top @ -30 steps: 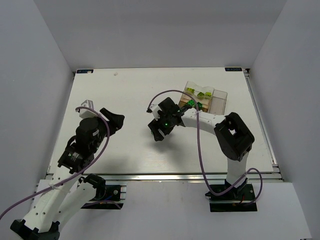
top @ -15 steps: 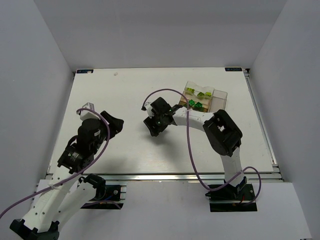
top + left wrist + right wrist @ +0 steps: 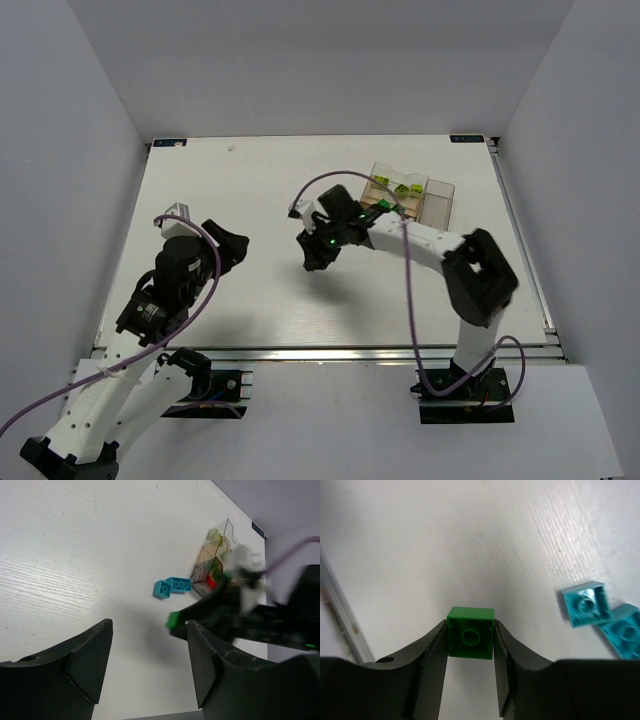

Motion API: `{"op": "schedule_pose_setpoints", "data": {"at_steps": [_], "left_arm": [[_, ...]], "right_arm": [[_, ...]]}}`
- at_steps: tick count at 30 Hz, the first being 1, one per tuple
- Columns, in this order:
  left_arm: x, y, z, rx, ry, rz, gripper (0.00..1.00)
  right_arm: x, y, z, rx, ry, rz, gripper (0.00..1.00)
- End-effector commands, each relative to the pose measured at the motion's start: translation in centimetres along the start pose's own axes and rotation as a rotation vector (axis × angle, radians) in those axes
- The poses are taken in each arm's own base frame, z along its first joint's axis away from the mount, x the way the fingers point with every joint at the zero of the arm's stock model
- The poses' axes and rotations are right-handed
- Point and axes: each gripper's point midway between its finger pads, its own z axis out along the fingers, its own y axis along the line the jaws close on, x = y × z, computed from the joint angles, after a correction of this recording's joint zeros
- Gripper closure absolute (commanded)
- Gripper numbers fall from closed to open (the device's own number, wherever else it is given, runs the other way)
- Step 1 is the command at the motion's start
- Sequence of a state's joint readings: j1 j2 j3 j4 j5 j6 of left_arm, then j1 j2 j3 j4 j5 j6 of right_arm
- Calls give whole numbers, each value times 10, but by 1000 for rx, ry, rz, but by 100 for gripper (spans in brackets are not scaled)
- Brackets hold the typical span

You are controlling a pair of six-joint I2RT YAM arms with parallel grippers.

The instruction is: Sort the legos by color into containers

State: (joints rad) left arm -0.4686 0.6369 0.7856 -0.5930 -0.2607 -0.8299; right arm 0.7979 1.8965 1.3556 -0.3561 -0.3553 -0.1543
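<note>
The right gripper should next move outward and to the right in the top view, over the clear container that already has a green lego in it.
My right gripper (image 3: 470,645) is shut on a dark green lego (image 3: 470,632) and holds it above the white table (image 3: 250,190) near the middle (image 3: 315,257). Two cyan legos (image 3: 585,604) lie side by side on the table to its right. They also show in the left wrist view (image 3: 172,586), just in front of the containers (image 3: 212,565). The clear containers (image 3: 432,199) stand at the back right and hold lime, green and red legos (image 3: 400,187). My left gripper (image 3: 148,630) is open and empty at the left (image 3: 228,245).
The right arm (image 3: 440,250) reaches across from the right toward the table's middle, partly over the containers' near side. Grey walls close in the table on the left, back and right. An aluminium rail (image 3: 330,352) runs along the near edge.
The right arm's elbow has swung left and then back right, while its gripper stays near the table's middle with the green lego. The left arm has not moved.
</note>
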Motion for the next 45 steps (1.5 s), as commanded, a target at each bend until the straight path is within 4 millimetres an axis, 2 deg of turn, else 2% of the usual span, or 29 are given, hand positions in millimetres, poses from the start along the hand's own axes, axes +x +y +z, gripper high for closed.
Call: {"op": "schedule_pose_setpoints", "data": {"at_steps": [1, 3, 4, 6, 7, 9, 10, 12, 13, 14, 15, 17, 18, 19, 20, 22, 23, 25, 27, 28, 30, 32, 34, 35, 37, 38, 40, 42, 45], "left_arm": [[12, -7, 9, 50, 36, 22, 29], [18, -11, 18, 69, 54, 26, 28], [24, -13, 21, 86, 79, 27, 28], [36, -14, 33, 96, 116, 25, 28], [43, -17, 36, 113, 146, 26, 28], [49, -23, 44, 136, 169, 24, 28], [55, -25, 50, 144, 195, 27, 27], [60, -26, 57, 144, 217, 29, 27], [63, -27, 60, 140, 226, 31, 26], [70, -22, 68, 115, 252, 36, 26], [67, -27, 72, 115, 252, 38, 26], [77, -21, 86, 73, 293, 67, 24], [79, -30, 87, 105, 326, 71, 24], [83, -30, 91, 97, 346, 79, 23], [94, -27, 99, 80, 386, 104, 23], [98, -33, 105, 93, 419, 124, 23], [106, -28, 111, 79, 451, 132, 23], [112, -30, 116, 89, 477, 138, 21], [121, -25, 123, 78, 501, 145, 18], [121, -28, 127, 89, 497, 151, 17], [131, -27, 134, 86, 528, 163, 14], [129, -35, 143, 101, 533, 180, 12], [139, -31, 154, 84, 568, 200, 12], [136, -39, 159, 103, 568, 203, 11], [146, -34, 170, 86, 603, 221, 9], [145, -43, 175, 102, 601, 231, 9], [153, -38, 183, 84, 627, 245, 8], [155, -44, 188, 97, 629, 259, 8], [164, -51, 193, 125, 642, 298, 8]], "right_arm": [[-72, 29, -89, -96, -309, -206, 100], [-72, 6, -100, 23, -332, -167, 100], [-70, -22, -111, 105, -338, -117, 100], [-63, -53, -119, 222, -318, -20, 100], [-49, -87, -129, 290, -303, 66, 100], [-38, -110, -136, 345, -289, 162, 100], [-27, -135, -148, 387, -283, 225, 100], [-21, -150, -153, 404, -280, 273, 100], [-16, -167, -161, 428, -283, 303, 100], [-13, -172, -162, 433, -276, 315, 100], [-13, -177, -163, 434, -279, 324, 100], [-9, -197, -168, 456, -277, 355, 100], [-7, -206, -171, 468, -280, 367, 100], [-2, -216, -169, 475, -272, 383, 100], [-9, -222, -174, 486, -285, 377, 100], [-4, -234, -172, 487, -279, 388, 97], [-9, -239, -174, 489, -287, 382, 92], [-4, -246, -170, 477, -274, 396, 88], [-5, -248, -170, 465, -277, 389, 80], [-2, -249, -165, 455, -268, 395, 70], [-3, -249, -165, 446, -266, 387, 64], [4, -250, -162, 434, -248, 402, 54], [9, -250, -161, 431, -242, 407, 47], [11, -251, -162, 430, -237, 413, 40], [10, -248, -164, 420, -232, 411, 34], [11, -249, -167, 421, -237, 410, 33], [8, -244, -173, 409, -240, 393, 30], [-1, -235, -184, 365, -256, 311, 28], [-9, -200, -195, 199, -306, 139, 27]]}}
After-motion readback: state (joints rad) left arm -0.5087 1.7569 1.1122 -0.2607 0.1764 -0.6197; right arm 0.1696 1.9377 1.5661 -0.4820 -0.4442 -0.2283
